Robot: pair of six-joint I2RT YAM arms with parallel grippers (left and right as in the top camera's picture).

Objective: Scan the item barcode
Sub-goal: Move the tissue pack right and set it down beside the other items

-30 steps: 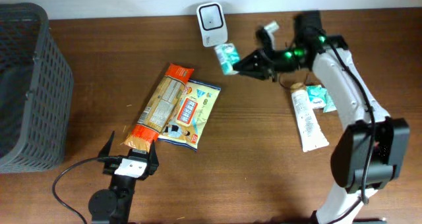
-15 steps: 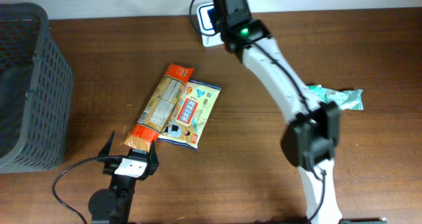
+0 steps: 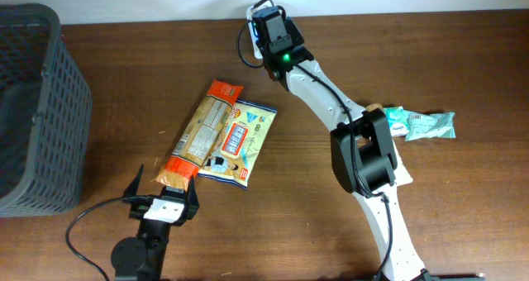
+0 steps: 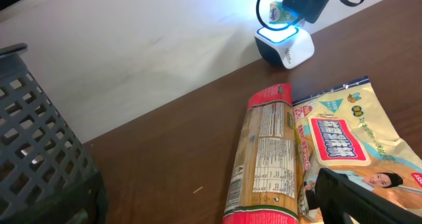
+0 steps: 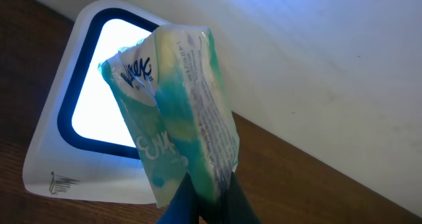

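My right gripper next swings back, across and down beside the teal packs to release. The teal packs lie below it and to its right in the overhead view.
A teal and white tissue pack [image 5: 178, 112] is the item, and my right gripper [image 5: 206, 201] is shut on its lower end. The pack stands upright right in front of the lit window of the white barcode scanner [image 5: 92, 105]. Overhead, my right gripper [image 3: 266, 18] covers the scanner at the table's far edge, where only a glow shows. In the left wrist view the scanner [image 4: 285, 47] glows with the pack [image 4: 277, 13] just above it. My left gripper [image 3: 162, 200] stands open and holds nothing near the front left; two dark fingers show.
An orange pasta packet [image 3: 198, 132] and a pale snack bag [image 3: 240, 140] lie side by side in the middle. More teal packs [image 3: 421, 124] lie at the right. A dark grey basket [image 3: 33, 107] stands at the far left.
My right arm has swung left and back, carrying the tissue pack from beside the scanner to right in front of its window. The left arm has not moved.
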